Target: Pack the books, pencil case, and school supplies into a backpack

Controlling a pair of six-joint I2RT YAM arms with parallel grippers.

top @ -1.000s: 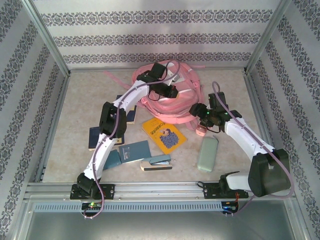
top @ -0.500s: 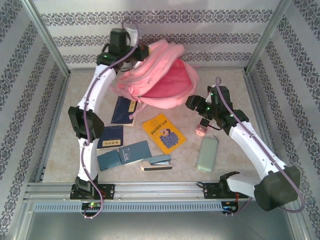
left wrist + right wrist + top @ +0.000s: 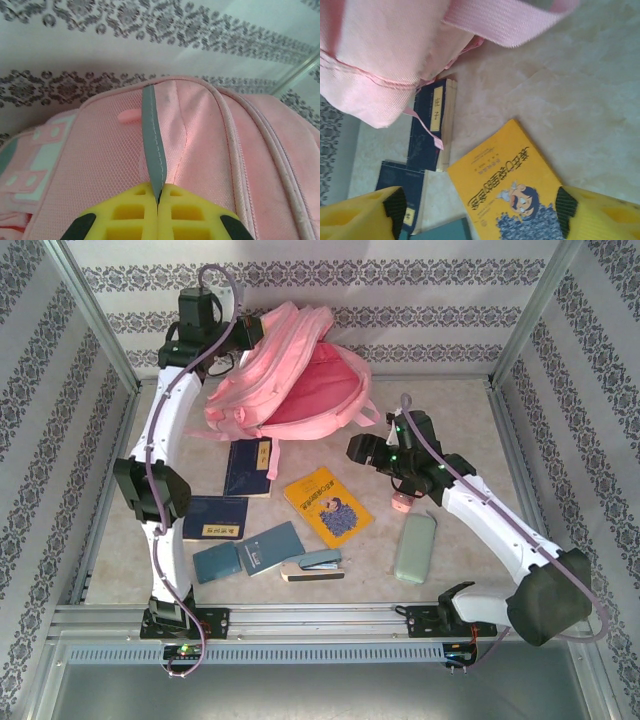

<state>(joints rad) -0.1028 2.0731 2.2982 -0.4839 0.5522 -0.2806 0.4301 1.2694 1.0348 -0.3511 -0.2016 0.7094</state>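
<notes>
Next I need to bring my left gripper with the backpack (image 3: 290, 380) down onto the tabletop beyond the yellow book, then release the grey top loop, because the bag hangs raised.
The pink backpack (image 3: 290, 380) hangs off the table at the back left, its mouth gaping toward the front. My left gripper (image 3: 158, 200) is shut on the backpack's grey top loop (image 3: 152, 135); in the top view it (image 3: 240, 335) is high at the bag's top. My right gripper (image 3: 360, 448) hovers open and empty just right of the bag, above the yellow book (image 3: 520, 190). Two navy books (image 3: 248, 467) (image 3: 213, 518), the yellow book (image 3: 328, 505) and two teal books (image 3: 217, 562) (image 3: 270, 545) lie flat. The stapler (image 3: 312, 565) and pencil case (image 3: 415, 548) lie near the front.
A small pink object (image 3: 402, 502) lies beside the right forearm, above the pencil case. Patterned walls and metal posts enclose the table on three sides. A loose pink strap (image 3: 510, 22) dangles from the bag over the navy book (image 3: 432, 125).
The left arm has raised the backpack off the table and carried it back and left. The right gripper has opened a little wider and shifted left toward the bag.
</notes>
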